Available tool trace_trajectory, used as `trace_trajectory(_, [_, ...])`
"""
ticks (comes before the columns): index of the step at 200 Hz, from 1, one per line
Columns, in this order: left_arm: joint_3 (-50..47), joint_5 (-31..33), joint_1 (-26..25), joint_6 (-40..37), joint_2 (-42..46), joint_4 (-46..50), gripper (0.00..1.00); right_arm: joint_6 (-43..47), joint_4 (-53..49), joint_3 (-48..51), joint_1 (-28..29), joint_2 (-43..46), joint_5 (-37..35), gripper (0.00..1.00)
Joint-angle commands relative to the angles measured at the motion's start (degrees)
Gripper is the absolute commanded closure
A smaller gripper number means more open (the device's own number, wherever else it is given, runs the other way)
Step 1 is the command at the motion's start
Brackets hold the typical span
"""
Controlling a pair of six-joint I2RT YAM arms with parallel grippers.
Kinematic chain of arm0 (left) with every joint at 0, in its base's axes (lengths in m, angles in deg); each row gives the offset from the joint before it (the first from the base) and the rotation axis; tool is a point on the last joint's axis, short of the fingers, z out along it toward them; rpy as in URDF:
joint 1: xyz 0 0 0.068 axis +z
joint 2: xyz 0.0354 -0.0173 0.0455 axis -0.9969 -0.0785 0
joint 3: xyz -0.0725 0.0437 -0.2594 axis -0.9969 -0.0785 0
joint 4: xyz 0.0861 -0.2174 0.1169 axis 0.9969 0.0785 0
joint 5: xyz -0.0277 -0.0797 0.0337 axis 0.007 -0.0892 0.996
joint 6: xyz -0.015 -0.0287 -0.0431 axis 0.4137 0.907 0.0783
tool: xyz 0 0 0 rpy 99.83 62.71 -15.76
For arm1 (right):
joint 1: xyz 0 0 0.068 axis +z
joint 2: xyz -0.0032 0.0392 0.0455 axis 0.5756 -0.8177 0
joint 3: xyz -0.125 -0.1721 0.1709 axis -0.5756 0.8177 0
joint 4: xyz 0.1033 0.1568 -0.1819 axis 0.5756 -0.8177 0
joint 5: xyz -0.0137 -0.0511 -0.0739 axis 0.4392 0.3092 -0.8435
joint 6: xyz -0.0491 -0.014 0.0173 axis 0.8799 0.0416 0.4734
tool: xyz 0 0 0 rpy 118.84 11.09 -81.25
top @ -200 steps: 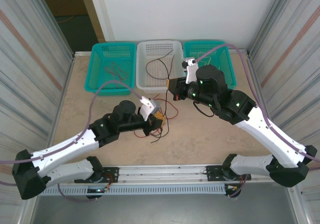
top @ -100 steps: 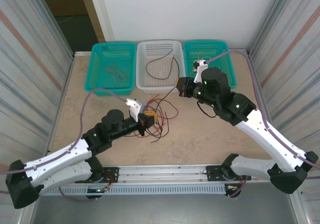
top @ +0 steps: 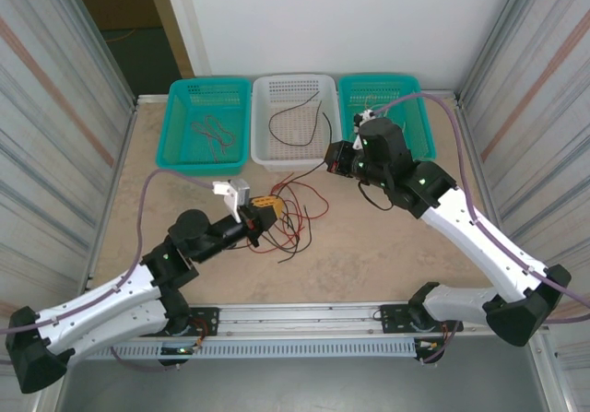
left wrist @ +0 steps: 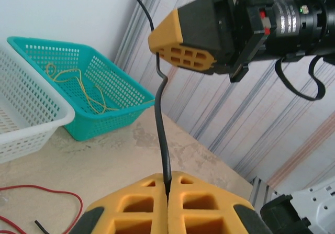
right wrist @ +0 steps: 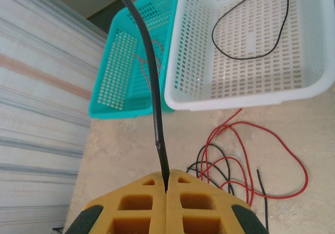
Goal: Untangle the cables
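I will move my right gripper outward over the white basket [top: 295, 124] [right wrist: 256, 40] next and release the black cable into it, because another black cable is already inside.
A loose tangle of red and black cables [top: 297, 215] lies on the table in front of the baskets. My left gripper [top: 262, 207] [left wrist: 167, 184] is at the tangle's left edge, shut on a thin black cable [left wrist: 160, 119]. That cable rises to the tips of my right gripper [left wrist: 158, 41]. My right gripper [top: 329, 159] [right wrist: 166, 184] hovers in front of the white basket, shut on a black cable [right wrist: 152, 87] whose free end sticks up. Both hold the same cable. Red cables [right wrist: 251, 150] lie below it.
Three baskets stand along the back edge. The left teal basket [top: 184, 126] holds a thin cable. The white basket [top: 262, 108] holds one black cable [top: 297, 122]. The right teal basket [top: 419, 108] [left wrist: 112, 111] holds a yellow cable [left wrist: 73, 79]. Corrugated walls close both sides.
My left gripper has closed on the black cable and drawn back to the left. My right gripper has shifted slightly right and toward the baskets, still shut.
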Motion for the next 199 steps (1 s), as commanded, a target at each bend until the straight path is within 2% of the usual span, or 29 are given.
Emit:
trace_trajectory(1, [-1.68, 4.89, -0.29, 1.9, 2.33, -3.34, 1.0, -1.27, -1.12, -1.37, -0.55, -0.52, 0.52, 1.0])
trace_trajectory(21, [-1.89, 9.46, -0.21, 3.17, 3.04, -0.17, 1.0, -1.04, -0.71, -2.15, -0.65, -1.25, 0.99, 1.0])
trace_trajectory(35, [-1.2, 10.2, -0.26, 3.36, 2.5, 2.89, 1.0, -0.63, -0.31, -3.32, -1.2, -2.22, 1.85, 1.0])
trace_trajectory(63, [-1.03, 9.37, -0.21, 5.13, 1.07, 6.61, 0.47, 1.11, 0.09, -8.14, -3.12, -5.27, 4.01, 1.0])
trace_trajectory(78, [-0.37, 11.53, -0.28, 6.26, 1.12, 11.8, 0.32, 2.61, 0.35, -11.31, -4.48, -6.99, 4.55, 1.0])
trace_trajectory(91, [0.75, 15.67, -0.25, 7.06, 1.66, 18.23, 0.24, 4.08, 0.95, -13.29, -5.98, -8.86, 4.62, 1.0])
trace_trajectory(114, [4.98, 23.14, -0.13, 7.03, 3.11, 32.43, 0.17, 5.06, 2.08, -16.57, -10.01, -12.75, 6.25, 1.0])
trace_trajectory(140, [8.53, 24.86, 1.82, 7.72, 3.45, 43.31, 0.16, 4.76, 3.74, -22.09, -15.02, -18.21, 10.2, 1.0])
trace_trajectory(164, [8.9, 21.78, 6.44, 11.54, 3.63, 49.03, 0.18, 3.77, 4.29, -29.0, -18.75, -23.6, 13.55, 1.0])
trace_trajectory(199, [4.52, 11.77, 14.41, 15.49, 6.19, 47.35, 0.21, 3.48, 3.03, -40.6, -21.93, -31.9, 16.09, 1.0])
